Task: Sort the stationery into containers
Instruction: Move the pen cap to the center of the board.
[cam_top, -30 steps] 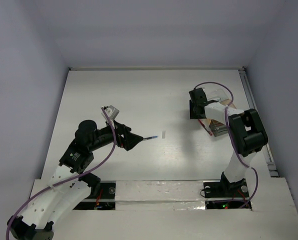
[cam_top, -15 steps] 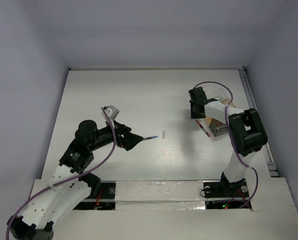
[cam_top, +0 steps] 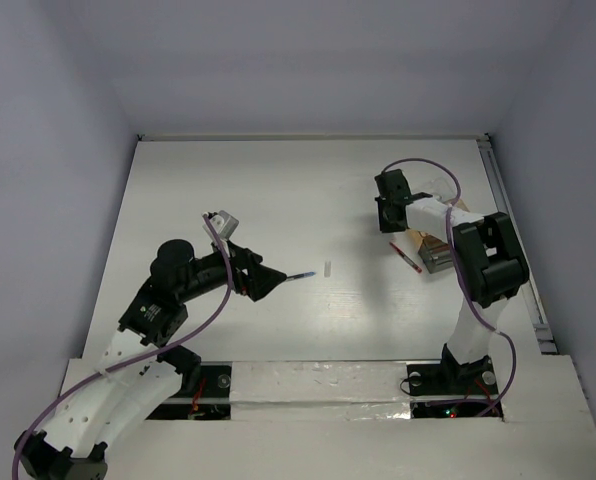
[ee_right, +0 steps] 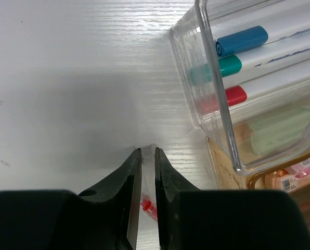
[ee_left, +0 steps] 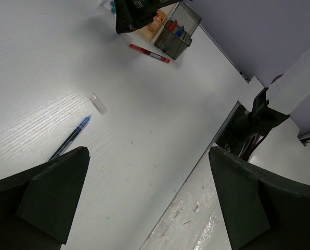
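The tip of the blue pen [cam_top: 300,274] lies uncapped on the tabletop. My right gripper will next go to the left in the top view and release beside it.
My right gripper [cam_top: 387,212] hangs just left of the containers [cam_top: 440,240], jaws nearly shut on a small clear piece like a pen cap [ee_right: 152,151]. A red pen [cam_top: 406,256] lies on the table under it and shows between the jaws in the right wrist view [ee_right: 149,207]. The clear box [ee_right: 217,104] holds blue, teal and red-capped markers; an orange box [ee_right: 259,179] adjoins it. My left gripper [cam_top: 265,280] is open wide and empty [ee_left: 150,203]. A blue pen [cam_top: 300,274] lies just past its fingertips [ee_left: 72,136], beside a loose clear cap [ee_left: 98,103].
The grey box [ee_left: 182,30] holds blue and red pens. The white table's right rail [cam_top: 513,240] runs beside the containers. The table's near edge and taped strip [ee_left: 196,208] lie below my left gripper. Grey walls enclose the table.
My right gripper has shifted slightly up and left, away from the containers, and the red pen now shows fully on the table. The left arm has not moved.
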`<state>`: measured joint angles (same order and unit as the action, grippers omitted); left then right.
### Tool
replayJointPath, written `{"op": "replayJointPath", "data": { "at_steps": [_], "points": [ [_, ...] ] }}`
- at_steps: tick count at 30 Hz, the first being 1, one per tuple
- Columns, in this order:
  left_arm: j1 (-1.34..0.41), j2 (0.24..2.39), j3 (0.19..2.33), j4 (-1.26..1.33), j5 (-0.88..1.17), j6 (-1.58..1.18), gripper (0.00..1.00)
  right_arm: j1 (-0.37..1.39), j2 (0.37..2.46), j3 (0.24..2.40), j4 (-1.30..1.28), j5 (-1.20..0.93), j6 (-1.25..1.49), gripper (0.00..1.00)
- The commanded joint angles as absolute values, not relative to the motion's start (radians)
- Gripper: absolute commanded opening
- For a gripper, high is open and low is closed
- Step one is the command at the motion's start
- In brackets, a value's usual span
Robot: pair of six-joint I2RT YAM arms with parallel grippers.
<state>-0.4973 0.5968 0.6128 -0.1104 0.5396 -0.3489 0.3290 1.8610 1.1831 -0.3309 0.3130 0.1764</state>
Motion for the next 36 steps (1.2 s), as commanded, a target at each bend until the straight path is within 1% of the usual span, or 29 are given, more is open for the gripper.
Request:
{"op": "replayJointPath", "data": {
  "at_steps": [1, 7, 11, 13, 18, 24, 27, 31, 36],
  "points": [
    [-0.495, 0.603, 0.621, -0.084, 0.537, -0.337, 0.99, 0.337, 1.862, 1.203, -0.281, 0.282, 0.144, 0.12],
    [-0.486, 0.617, 0.623, -0.083, 0.534, -0.337, 0.99, 0.337, 1.792, 1.226, -0.229, 0.181, 0.201, 0.05],
    [-0.468, 0.626, 0.623, -0.083, 0.534, -0.337, 0.99, 0.348, 1.759, 1.223, -0.193, 0.045, 0.316, 0.03],
    [-0.468, 0.629, 0.623, -0.083, 0.535, -0.337, 0.99, 0.383, 1.764, 1.221, -0.190, 0.017, 0.345, 0.03],
    [-0.459, 0.649, 0.621, -0.083, 0.540, -0.337, 0.99, 0.469, 1.805, 1.247, -0.204, 0.034, 0.362, 0.04],
    [-0.449, 0.664, 0.621, -0.083, 0.543, -0.337, 0.99, 0.540, 1.893, 1.313, -0.235, 0.078, 0.288, 0.06],
    [-0.439, 0.672, 0.621, -0.083, 0.543, -0.337, 0.99, 0.561, 1.925, 1.339, -0.252, 0.110, 0.258, 0.10],
    [-0.430, 0.680, 0.623, -0.081, 0.543, -0.337, 0.99, 0.561, 1.947, 1.376, -0.265, 0.117, 0.244, 0.26],
    [-0.430, 0.687, 0.624, -0.081, 0.545, -0.337, 0.99, 0.561, 1.937, 1.387, -0.270, 0.100, 0.218, 0.37]
  ]
}}
